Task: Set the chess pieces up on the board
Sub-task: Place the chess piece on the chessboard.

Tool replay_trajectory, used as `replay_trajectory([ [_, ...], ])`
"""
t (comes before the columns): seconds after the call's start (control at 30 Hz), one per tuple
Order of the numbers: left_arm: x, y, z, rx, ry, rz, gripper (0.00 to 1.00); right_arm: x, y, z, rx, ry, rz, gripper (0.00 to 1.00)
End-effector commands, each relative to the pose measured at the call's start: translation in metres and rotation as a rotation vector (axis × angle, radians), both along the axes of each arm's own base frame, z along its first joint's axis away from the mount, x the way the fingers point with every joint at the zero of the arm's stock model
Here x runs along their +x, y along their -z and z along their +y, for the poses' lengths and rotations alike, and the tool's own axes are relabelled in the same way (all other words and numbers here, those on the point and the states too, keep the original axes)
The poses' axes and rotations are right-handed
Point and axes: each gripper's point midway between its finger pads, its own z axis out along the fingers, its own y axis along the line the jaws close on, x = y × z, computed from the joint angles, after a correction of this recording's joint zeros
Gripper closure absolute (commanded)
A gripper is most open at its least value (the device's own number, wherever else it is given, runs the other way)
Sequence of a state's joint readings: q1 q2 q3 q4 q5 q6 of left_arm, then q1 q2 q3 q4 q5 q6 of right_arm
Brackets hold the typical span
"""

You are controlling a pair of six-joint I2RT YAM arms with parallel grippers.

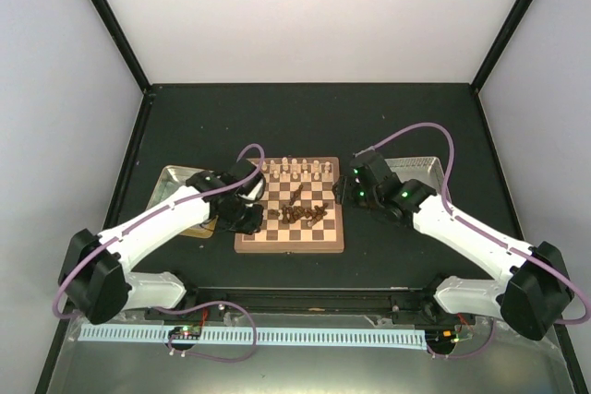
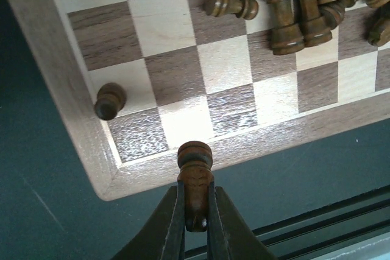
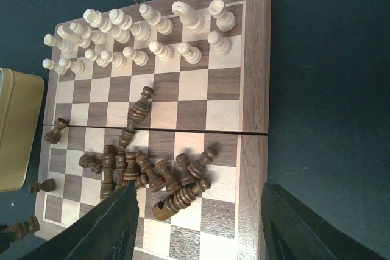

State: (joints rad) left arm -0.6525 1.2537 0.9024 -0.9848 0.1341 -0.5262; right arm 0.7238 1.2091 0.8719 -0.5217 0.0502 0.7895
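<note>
My left gripper shifts to the light near-row square (image 1: 259, 235) (image 2: 186, 121) beside the dark corner square next and lowers the dark brown piece, since that square is empty.
The board (image 1: 288, 244) lies mid-table between the arms. Cream chess pieces (image 1: 297, 170) stand in its two far rows, also seen in the right wrist view (image 3: 140, 35). A heap of dark chess pieces (image 1: 301, 214) lies toppled near the middle (image 3: 158, 178). My left gripper (image 2: 195, 188) is shut on a dark brown piece (image 2: 195, 172), held over the board's near-left border (image 2: 79, 120). One dark pawn (image 2: 109, 100) stands at that corner and another (image 2: 230, 5) lies on its side. My right gripper (image 3: 195, 229) hangs open above the board's right side, with nothing between its fingers.
A gold-rimmed tray (image 1: 169, 184) sits left of the board, partly under the left arm. A silver tray (image 1: 423, 169) sits to the right, behind the right arm. A black rail (image 1: 314, 300) runs along the near table edge.
</note>
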Motion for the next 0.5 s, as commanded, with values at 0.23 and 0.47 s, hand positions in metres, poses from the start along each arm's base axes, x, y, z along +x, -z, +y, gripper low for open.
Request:
replay_trajectory([
  [0.23, 0.018, -0.002, -0.013, 0.083, 0.053, 0.012, 0.98, 0.010, -0.014, 0.016, -0.016, -0.111, -0.068, 0.44],
  [0.47, 0.010, 0.010, -0.009, 0.121, 0.075, 0.074, 0.99, 0.007, -0.007, 0.016, -0.015, -0.125, -0.061, 0.44],
])
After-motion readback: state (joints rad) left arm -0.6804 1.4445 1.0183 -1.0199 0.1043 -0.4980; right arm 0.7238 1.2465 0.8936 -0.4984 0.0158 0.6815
